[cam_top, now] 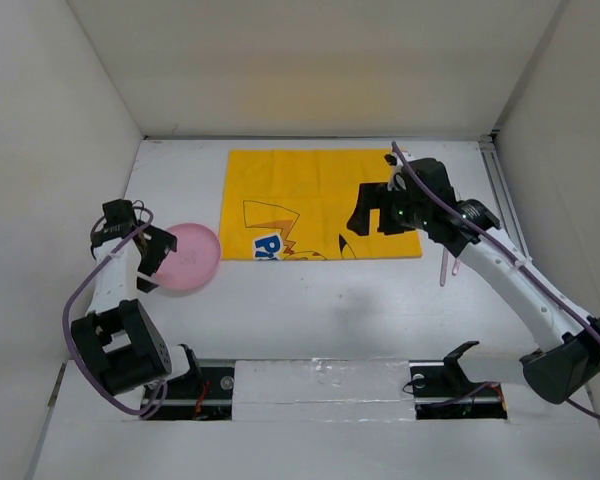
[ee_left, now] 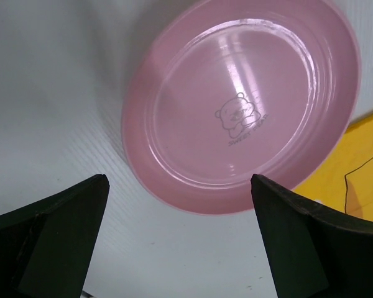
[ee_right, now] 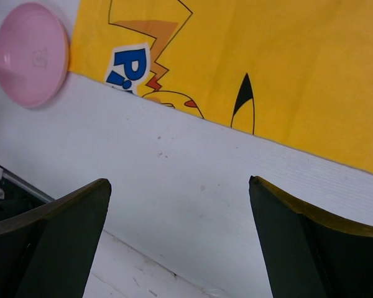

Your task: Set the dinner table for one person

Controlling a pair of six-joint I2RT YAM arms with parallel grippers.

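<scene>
Next, my left gripper moves down, fingers apart, onto the pink plate's rim point(cam_top: 166, 276) point(ee_left: 135, 166) by the table's side, since that rim lies below it on the table.
The dinner table point(cam_top: 320, 310) is a plain white tabletop with white walls. A yellow cartoon-print placemat point(cam_top: 320, 205) lies flat at its middle back. A pink plate point(cam_top: 187, 256) with a small bear print lies on the table just left of the placemat; it also shows in the left wrist view point(ee_left: 242, 99) and the right wrist view point(ee_right: 30, 54). My left gripper point(cam_top: 158, 258) is open and empty at the plate's left rim, jaws apart in the left wrist view point(ee_left: 180, 186). My right gripper point(cam_top: 366, 222) is open and empty, raised over the placemat's right front part point(ee_right: 180, 186).
Thin pink utensil handles point(cam_top: 445, 268) lie on the table right of the placemat, partly hidden under my right arm. White walls close the left, back and right sides. The arm bases and a taped strip point(cam_top: 320, 385) run along the near edge.
</scene>
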